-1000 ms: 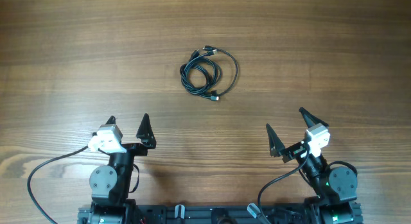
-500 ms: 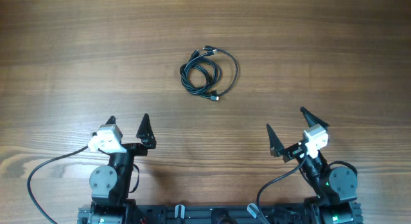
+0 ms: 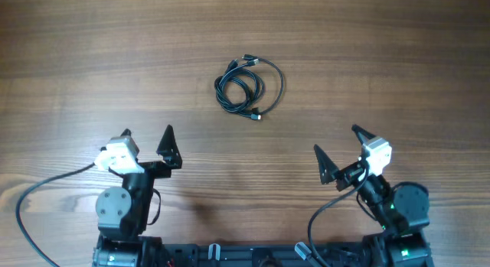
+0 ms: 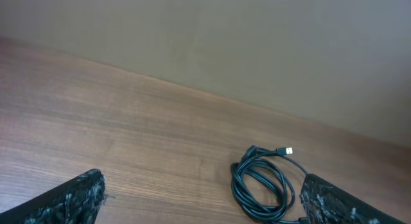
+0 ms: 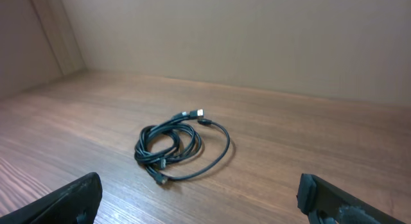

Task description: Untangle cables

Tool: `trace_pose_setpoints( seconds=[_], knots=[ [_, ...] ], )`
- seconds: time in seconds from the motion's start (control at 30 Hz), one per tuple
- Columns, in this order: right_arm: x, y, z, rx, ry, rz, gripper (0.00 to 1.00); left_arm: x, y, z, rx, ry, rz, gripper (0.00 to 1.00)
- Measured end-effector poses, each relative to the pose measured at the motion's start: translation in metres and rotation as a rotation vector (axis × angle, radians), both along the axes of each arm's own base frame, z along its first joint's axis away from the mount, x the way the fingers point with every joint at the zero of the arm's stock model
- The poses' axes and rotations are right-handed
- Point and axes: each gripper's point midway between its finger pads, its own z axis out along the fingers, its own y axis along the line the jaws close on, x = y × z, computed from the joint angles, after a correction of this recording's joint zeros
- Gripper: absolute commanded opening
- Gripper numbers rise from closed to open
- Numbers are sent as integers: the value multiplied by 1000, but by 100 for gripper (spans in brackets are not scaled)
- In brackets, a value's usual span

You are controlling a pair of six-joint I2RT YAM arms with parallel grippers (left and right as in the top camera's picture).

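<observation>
The left gripper should next reach outward and to its right in the overhead view and go down onto the bunched strands of the bundle's plug-free side (image 3: 220, 89) (image 4: 236, 178), because they lie there.
The cables (image 3: 247, 86) lie as one coiled black bundle with small plugs on the wooden table, beyond both arms. The bundle also shows in the left wrist view (image 4: 262, 183) and the right wrist view (image 5: 176, 145). My left gripper (image 3: 145, 141) is open and empty at the near left, well short of the bundle. My right gripper (image 3: 337, 147) is open and empty at the near right, also well short of it. In the wrist views the fingertips (image 4: 70, 198) (image 5: 67, 198) sit wide apart at the frame bottom.
The wooden table (image 3: 383, 60) fills the view. A plain wall (image 5: 257, 38) rises behind the table's far edge. Thicker black arm wires (image 3: 46, 198) trail near the bases at the front.
Both arms have shifted slightly: the left gripper moved a little left and up, the right gripper a little up. The cable bundle has not moved.
</observation>
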Motion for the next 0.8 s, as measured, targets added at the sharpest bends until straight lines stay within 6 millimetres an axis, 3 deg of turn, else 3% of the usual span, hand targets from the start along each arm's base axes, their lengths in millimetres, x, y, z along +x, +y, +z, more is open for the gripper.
trace_pose_setpoints(
  seconds=[0.3, 0.43, 0.5, 0.67, 0.73, 0.8],
  knots=[
    [40, 10, 55, -20, 198, 17, 100, 25, -2, 66, -3, 54, 1, 100],
    [54, 13, 75, -33, 283, 17, 100, 43, -6, 84, -1, 127, -14, 100],
    [64, 15, 89, -39, 317, 25, 100, 62, -17, 99, -12, 150, -70, 100],
    [75, 28, 110, -66, 477, 92, 100, 106, -50, 112, -52, 346, -233, 100],
    [81, 32, 114, -70, 559, 115, 100, 128, -69, 130, -82, 353, -335, 100],
    [83, 35, 111, -73, 637, 130, 100, 136, -77, 128, -99, 403, -371, 100]
  ],
)
